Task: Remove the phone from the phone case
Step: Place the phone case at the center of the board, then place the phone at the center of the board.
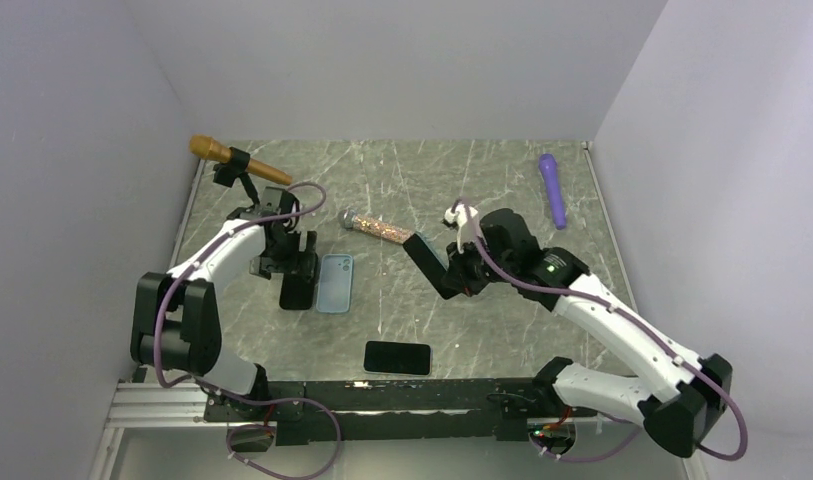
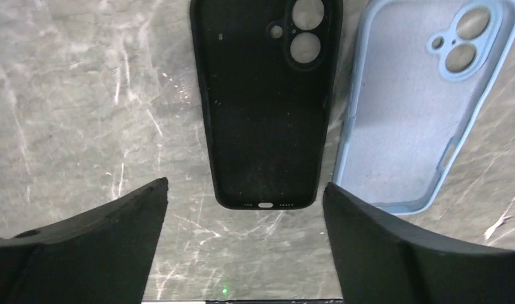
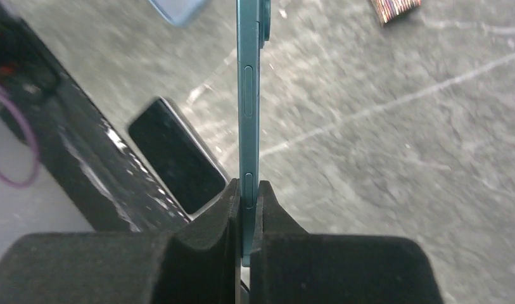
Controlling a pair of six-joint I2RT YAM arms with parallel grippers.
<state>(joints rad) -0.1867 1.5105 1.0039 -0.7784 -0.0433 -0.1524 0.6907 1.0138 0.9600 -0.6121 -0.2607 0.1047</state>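
Note:
My right gripper moves down and to the left in the top view to bare tabletop by the second phone (image 1: 400, 316) (image 3: 219, 120) next, and releases the teal phone.
An empty black phone case (image 2: 266, 101) lies open side up on the table, also in the top view (image 1: 298, 291). An empty light blue case (image 2: 419, 101) lies right beside it, also in the top view (image 1: 334, 282). My left gripper (image 2: 245, 253) hangs open and empty just above the black case's bottom end, and shows in the top view (image 1: 290, 262). My right gripper (image 3: 247, 209) is shut on a teal phone (image 3: 248, 95), held edge-on above the table. In the top view (image 1: 452, 285) the phone (image 1: 427, 262) sticks out to the upper left.
A second phone (image 1: 397, 357) lies screen up near the front edge, also in the right wrist view (image 3: 175, 161). A glitter microphone (image 1: 379, 228) lies mid-table, a purple one (image 1: 553, 188) at the back right, a gold one (image 1: 237, 160) on a stand at the back left.

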